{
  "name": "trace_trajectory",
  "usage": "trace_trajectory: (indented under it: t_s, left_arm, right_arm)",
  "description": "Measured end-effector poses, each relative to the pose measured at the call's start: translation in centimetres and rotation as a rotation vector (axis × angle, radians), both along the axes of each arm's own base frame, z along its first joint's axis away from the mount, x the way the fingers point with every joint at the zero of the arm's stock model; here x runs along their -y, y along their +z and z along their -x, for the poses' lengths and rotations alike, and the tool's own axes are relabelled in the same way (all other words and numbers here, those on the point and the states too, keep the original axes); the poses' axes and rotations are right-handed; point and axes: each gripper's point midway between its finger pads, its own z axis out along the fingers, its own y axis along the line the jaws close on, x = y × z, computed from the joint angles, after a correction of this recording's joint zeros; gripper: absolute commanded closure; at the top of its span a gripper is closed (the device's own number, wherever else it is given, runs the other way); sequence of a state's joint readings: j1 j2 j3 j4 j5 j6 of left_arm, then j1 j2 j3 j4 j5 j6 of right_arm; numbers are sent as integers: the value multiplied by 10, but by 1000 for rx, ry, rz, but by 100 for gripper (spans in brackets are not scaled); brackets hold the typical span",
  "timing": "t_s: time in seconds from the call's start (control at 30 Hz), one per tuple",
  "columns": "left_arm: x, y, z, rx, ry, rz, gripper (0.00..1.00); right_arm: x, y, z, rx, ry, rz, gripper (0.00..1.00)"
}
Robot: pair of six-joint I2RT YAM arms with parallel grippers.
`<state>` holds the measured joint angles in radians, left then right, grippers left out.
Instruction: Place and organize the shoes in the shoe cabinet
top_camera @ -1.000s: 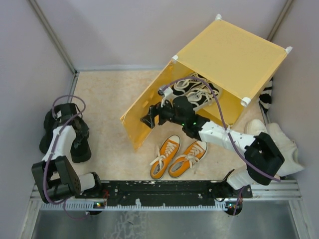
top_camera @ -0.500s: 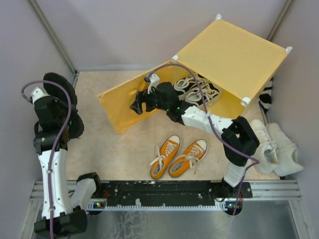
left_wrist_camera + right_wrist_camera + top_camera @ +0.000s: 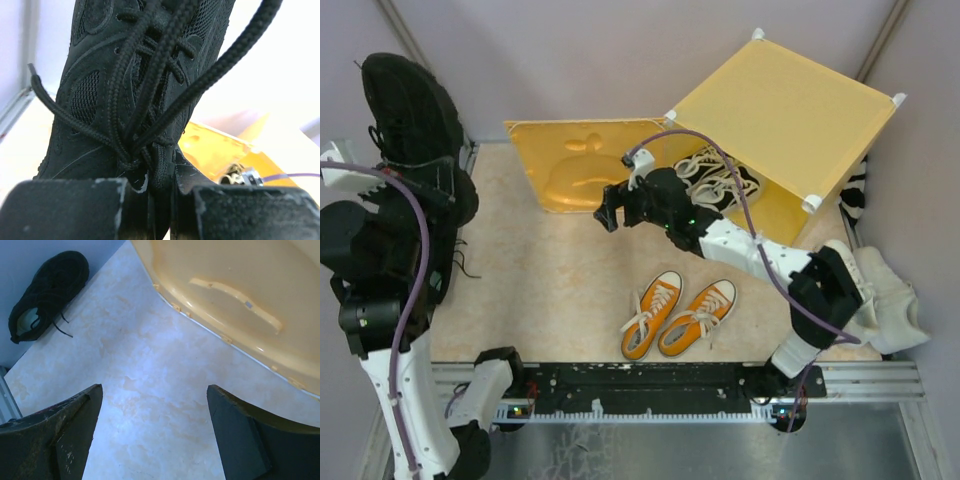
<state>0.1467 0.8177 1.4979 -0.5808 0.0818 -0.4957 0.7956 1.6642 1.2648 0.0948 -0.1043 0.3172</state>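
Note:
Next, my left gripper will go toward the right in the top view, tilting and lowering the black shoe before the shoe cabinet's open door (image 3: 585,165), where bare beige floor lies.
The yellow-orange shoe cabinet (image 3: 790,110) stands at the back right, its door (image 3: 585,165) swung wide open with the fruit embossing showing. The black-and-white sneakers (image 3: 715,180) sit inside it. The orange pair (image 3: 680,315) lies on the floor in front. My left gripper (image 3: 415,185) is raised high at the left and shut on a black shoe (image 3: 408,105); the left wrist view shows the jaws (image 3: 160,195) pinching that shoe (image 3: 145,75). The second black shoe (image 3: 47,295) lies on the floor by the left wall. My right gripper (image 3: 605,212) is open and empty beside the door (image 3: 240,300).
A cream-white pair (image 3: 885,300) lies at the right wall beside the right arm. A striped black-and-white item (image 3: 853,195) shows behind the cabinet. Walls close in on the left, back and right. The beige floor (image 3: 550,280) lies between the door and the orange pair.
The cabinet door has swung from half shut to wide open as my right gripper moved left and back. My left arm has risen high, carrying a black shoe.

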Motion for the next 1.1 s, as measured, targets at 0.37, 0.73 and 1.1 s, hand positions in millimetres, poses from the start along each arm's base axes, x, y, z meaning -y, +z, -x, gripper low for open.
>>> trace_trajectory:
  t_s: [0.37,0.73,1.1]
  left_arm:
    - [107,-71,-6,-24,-676,97,100]
    - [165,-240,-34,-570,-801,127,100]
    - [153,-370,-59,-888,-614,117,100]
  right_arm:
    - [78,113,41,208,-114,-68,14]
    - [141,189,67,334,-233,-73,14]
    - [175,186,88,328,-266,-7,14]
